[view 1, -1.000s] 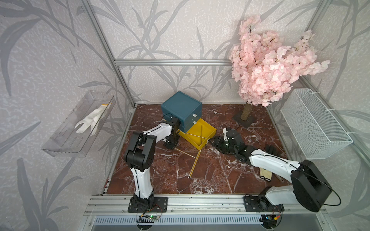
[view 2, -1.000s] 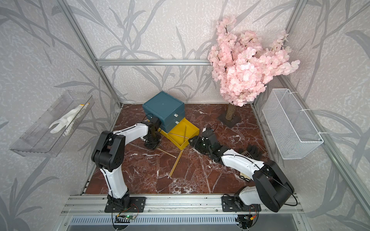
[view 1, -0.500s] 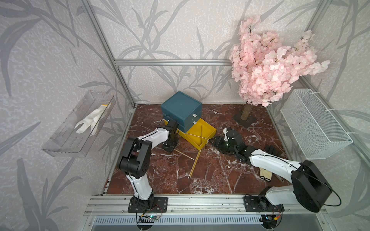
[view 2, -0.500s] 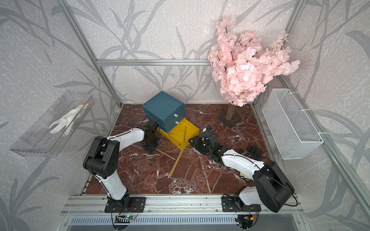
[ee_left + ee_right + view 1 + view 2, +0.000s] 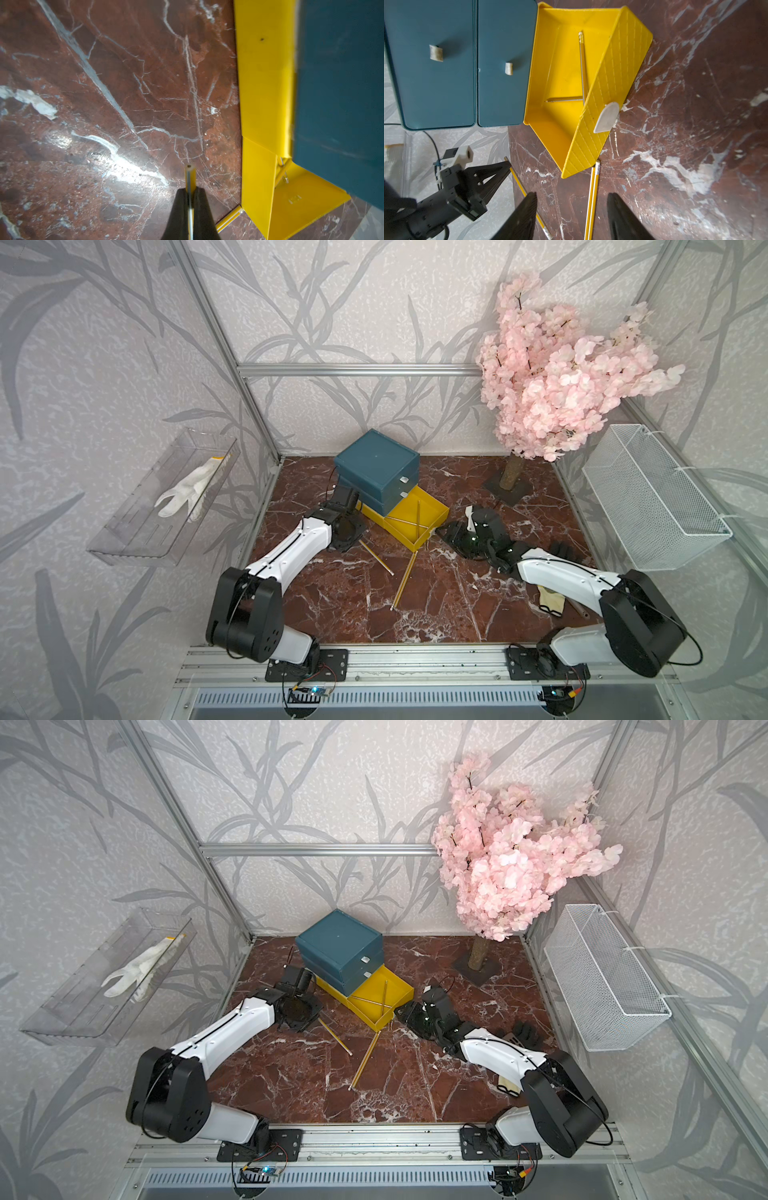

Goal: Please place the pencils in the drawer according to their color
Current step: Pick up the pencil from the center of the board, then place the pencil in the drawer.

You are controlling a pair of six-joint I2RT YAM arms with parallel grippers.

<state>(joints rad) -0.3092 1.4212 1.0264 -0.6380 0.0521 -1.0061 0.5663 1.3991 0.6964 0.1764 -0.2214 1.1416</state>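
Observation:
My left gripper will go up, carry the pencil across to the inside bottom of the drawer's yellow level, go down and let go of it there, as that bottom is between both grippers.
The drawer (image 5: 376,466) stands at the back, its two teal tiers shut and its yellow tier (image 5: 432,510) pulled out. Two yellow pencils (image 5: 582,62) lie crossed inside the yellow tier. My left gripper (image 5: 190,190) is shut on the end of a yellow pencil (image 5: 190,172), whose other end slants down to the floor (image 5: 376,556) left of the yellow tier. Another yellow pencil (image 5: 405,580), perhaps two tight together, lies on the floor from the tier's front corner. My right gripper (image 5: 572,194) hangs open over that one's upper end (image 5: 592,193), touching nothing.
A pink blossom tree (image 5: 552,381) stands at the back right. A white wire basket (image 5: 652,506) hangs on the right wall, a clear tray (image 5: 124,531) with a white glove on the left wall. A black glove (image 5: 567,551) lies behind my right arm.
My left arm's elbow has swung down toward the front rail while its gripper rose beside the drawer with the pencil. The right arm has not moved.

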